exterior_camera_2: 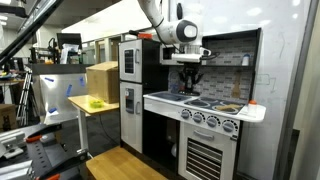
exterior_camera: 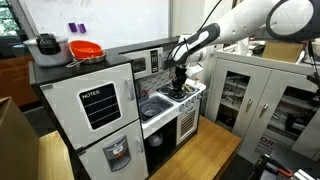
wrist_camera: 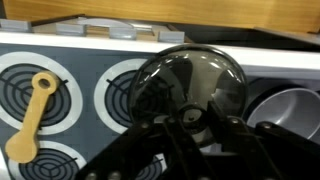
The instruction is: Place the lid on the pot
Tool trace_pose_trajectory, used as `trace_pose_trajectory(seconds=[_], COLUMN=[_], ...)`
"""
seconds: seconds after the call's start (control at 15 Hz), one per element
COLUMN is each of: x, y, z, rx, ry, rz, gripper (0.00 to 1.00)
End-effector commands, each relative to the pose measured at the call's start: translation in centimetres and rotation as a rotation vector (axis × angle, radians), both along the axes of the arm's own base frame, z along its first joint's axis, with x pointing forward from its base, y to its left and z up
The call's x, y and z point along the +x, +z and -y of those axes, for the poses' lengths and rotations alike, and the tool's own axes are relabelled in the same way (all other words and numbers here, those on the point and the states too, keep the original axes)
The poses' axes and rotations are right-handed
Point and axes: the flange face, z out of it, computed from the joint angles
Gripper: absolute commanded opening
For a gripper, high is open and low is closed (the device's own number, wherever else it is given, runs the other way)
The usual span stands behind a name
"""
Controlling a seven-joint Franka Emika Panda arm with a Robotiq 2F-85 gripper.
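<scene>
I should move the lid across and down onto the pot's open top (wrist_camera: 298,112), because the pot is below my gripper and to its right in the wrist view.
In the wrist view my gripper (wrist_camera: 196,122) is shut on the knob of the round dark glass lid (wrist_camera: 190,80) and holds it above the toy stove, over a black burner ring. The shiny silver pot (wrist_camera: 296,110) sits just right of the lid at the frame's edge, partly cut off. The lid's rim is close to the pot but is not over it. In both exterior views the gripper (exterior_camera: 181,82) (exterior_camera_2: 190,78) hangs over the toy kitchen's stove top. The lid can be made out there under the gripper, and exterior view 1 also shows the pot in the sink.
A wooden spoon (wrist_camera: 35,115) lies across the left burner rings (wrist_camera: 25,95). An orange bowl (exterior_camera: 85,49) and a pale pot with a dark top (exterior_camera: 45,45) stand on the toy fridge. The toy sink (exterior_camera: 152,106) is beside the stove. A cardboard box (exterior_camera_2: 102,80) stands on a side table.
</scene>
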Motion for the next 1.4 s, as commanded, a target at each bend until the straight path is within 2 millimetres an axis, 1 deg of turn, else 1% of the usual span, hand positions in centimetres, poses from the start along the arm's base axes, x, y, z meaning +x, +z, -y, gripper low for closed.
trace_pose_trajectory(seconds=[0.0, 0.27, 0.8, 1.2, 1.33], x=[-1.9, -2.7, -2.7, -1.9, -1.5], y=[-0.1, -1.7, -3.2, -4.8, -4.6], z=[-2.3, -5.0, -8.5, -12.3, -12.9], rx=[0.041, 0.056, 0.191, 0.140, 0.123], ry=[0.153, 0.260, 0.325, 0.336, 0.338], rz=[-0.028, -0.018, 0.101, 0.227, 0.245], gripper=[0.08, 0.08, 0.08, 0.08, 0.08])
